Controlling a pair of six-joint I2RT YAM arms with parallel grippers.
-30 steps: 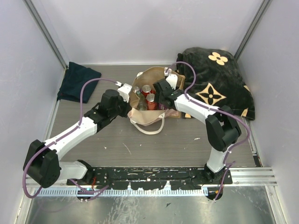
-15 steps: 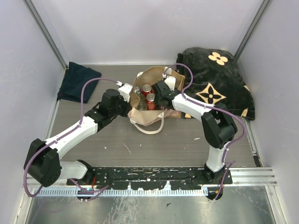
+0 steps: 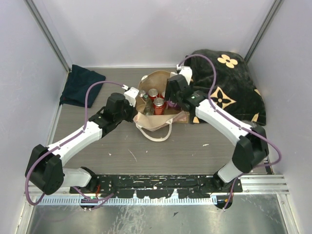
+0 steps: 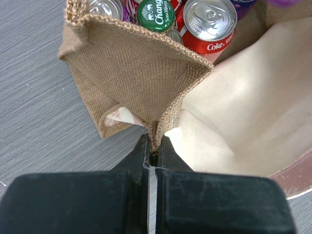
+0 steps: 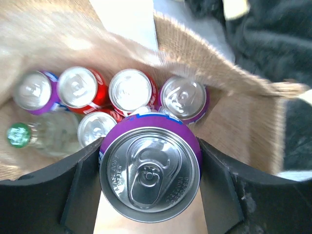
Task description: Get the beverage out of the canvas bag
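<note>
The tabletop below and back from my right gripper is bare. My right gripper will next carry the purple can back past the bag [image 3: 152, 119] and lower it to let go.
The canvas bag [image 3: 152, 119] stands open mid-table, with red cans [image 3: 158, 105] and a green-capped bottle [image 3: 145, 97] inside. My left gripper [image 3: 136, 106] is shut on the bag's left rim, pinching the seam [image 4: 155, 141] between its fingers. My right gripper [image 3: 171, 101] is over the bag's right side, shut on a purple can [image 5: 149, 173] that it holds upright above the other drinks. Below it in the bag [image 5: 234, 122] are red cans [image 5: 130, 91], purple cans [image 5: 183, 97] and the bottle [image 5: 19, 134]. The left wrist view shows a Coke can [image 4: 209, 22] and the bottle's cap [image 4: 156, 14].
A black blanket with tan flower marks [image 3: 229, 83] lies right beside the bag at the far right. A dark navy folded cloth [image 3: 80, 85] lies at the far left. The bag's cream handle loop [image 3: 155, 133] lies on the table in front. Walls close in on three sides.
My right arm has swung its elbow out to the right, and its gripper has risen with the purple can. The left arm has not moved.
</note>
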